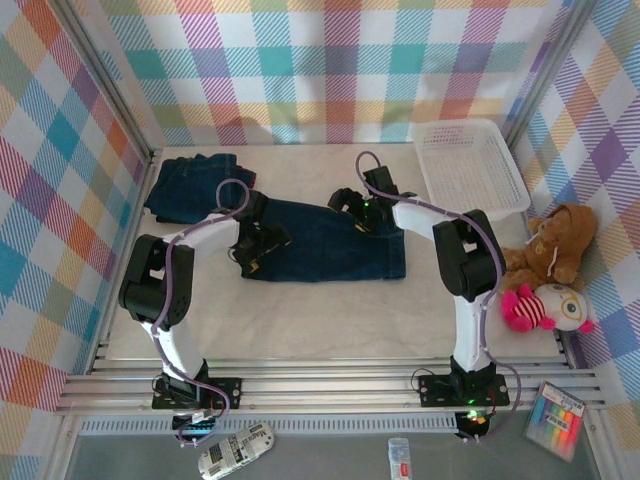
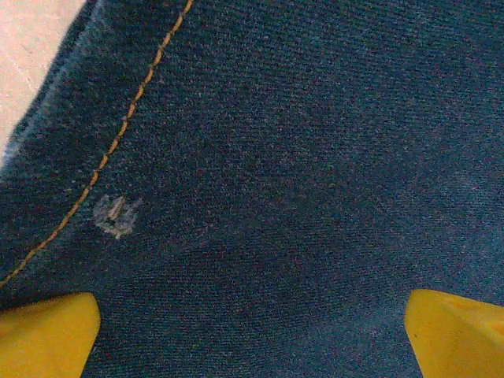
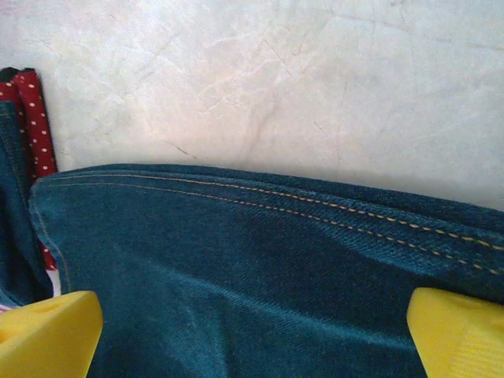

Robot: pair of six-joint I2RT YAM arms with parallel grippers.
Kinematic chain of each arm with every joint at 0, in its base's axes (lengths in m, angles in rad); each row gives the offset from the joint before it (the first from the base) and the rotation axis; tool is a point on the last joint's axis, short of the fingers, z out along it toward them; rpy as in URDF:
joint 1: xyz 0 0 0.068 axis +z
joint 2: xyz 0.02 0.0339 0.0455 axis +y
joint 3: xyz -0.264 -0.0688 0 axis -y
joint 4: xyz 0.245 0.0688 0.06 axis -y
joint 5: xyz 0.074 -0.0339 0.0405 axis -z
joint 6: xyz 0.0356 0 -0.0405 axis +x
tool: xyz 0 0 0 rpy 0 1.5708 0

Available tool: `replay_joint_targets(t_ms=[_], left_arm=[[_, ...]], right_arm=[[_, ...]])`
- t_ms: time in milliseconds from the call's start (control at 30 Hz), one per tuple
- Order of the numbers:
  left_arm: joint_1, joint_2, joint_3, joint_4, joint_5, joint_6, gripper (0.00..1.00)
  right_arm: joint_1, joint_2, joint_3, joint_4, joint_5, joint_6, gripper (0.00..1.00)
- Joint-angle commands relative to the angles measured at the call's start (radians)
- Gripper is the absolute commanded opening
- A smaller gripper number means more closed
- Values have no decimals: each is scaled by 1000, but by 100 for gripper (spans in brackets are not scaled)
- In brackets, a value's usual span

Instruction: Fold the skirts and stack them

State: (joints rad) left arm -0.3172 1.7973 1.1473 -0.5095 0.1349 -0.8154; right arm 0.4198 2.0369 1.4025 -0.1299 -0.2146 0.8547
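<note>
The right gripper comes back from the skirt's far edge next, turning to close on the skirt's near corner (image 1: 400,273) toward the teddy bear, which lies uncovered.
A dark blue denim skirt (image 1: 325,240) lies spread flat in the middle of the table. My left gripper (image 1: 262,243) hovers open over its left part, yellow fingertips (image 2: 47,335) wide apart above bare denim (image 2: 291,173). My right gripper (image 1: 358,207) stands open over the skirt's far edge, its yellow fingertips (image 3: 457,335) both over the denim on the near side of the stitching (image 3: 260,252). A folded pile of denim skirts (image 1: 195,187) rests at the far left. In the right wrist view a strip of red skirt with white dots (image 3: 33,118) shows beside the denim.
A white mesh basket (image 1: 468,167) stands at the far right. A brown teddy bear (image 1: 555,245) and a pink-and-white plush toy (image 1: 545,305) lie at the right edge. Plaid walls enclose the table on three sides.
</note>
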Motion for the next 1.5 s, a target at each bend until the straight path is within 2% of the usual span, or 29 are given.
replay_joint_targets(t_ms=[0, 133, 267, 467, 633, 700, 867, 1033, 1400, 1467], left_arm=[[0, -33, 31, -76, -49, 5, 100], [-15, -114, 101, -121, -96, 51, 100], [-58, -144, 184, -175, -121, 92, 100], [-155, -80, 283, -188, -5, 113, 100], [-242, 40, 358, -196, 77, 108, 100], [-272, 99, 394, -208, 102, 107, 100], [-315, 228, 471, -228, 180, 96, 100], [-321, 307, 494, -257, 148, 104, 100], [-321, 329, 457, -261, 127, 101, 100], [-321, 329, 458, -259, 132, 99, 100]], right_arm=[[1, -147, -13, 8, 60, 11, 99], [-5, -275, -85, -36, 139, -20, 99], [-20, -448, -257, -44, 227, 16, 99], [-87, -684, -542, -50, 231, 56, 99], [-152, -786, -666, -166, 181, 100, 99], [-158, -811, -720, -135, 160, 115, 97], [-160, -783, -778, -60, 78, 165, 91], [-158, -699, -791, 44, -7, 198, 86], [-138, -574, -796, 142, -10, 269, 84], [-133, -561, -803, 183, -18, 286, 81]])
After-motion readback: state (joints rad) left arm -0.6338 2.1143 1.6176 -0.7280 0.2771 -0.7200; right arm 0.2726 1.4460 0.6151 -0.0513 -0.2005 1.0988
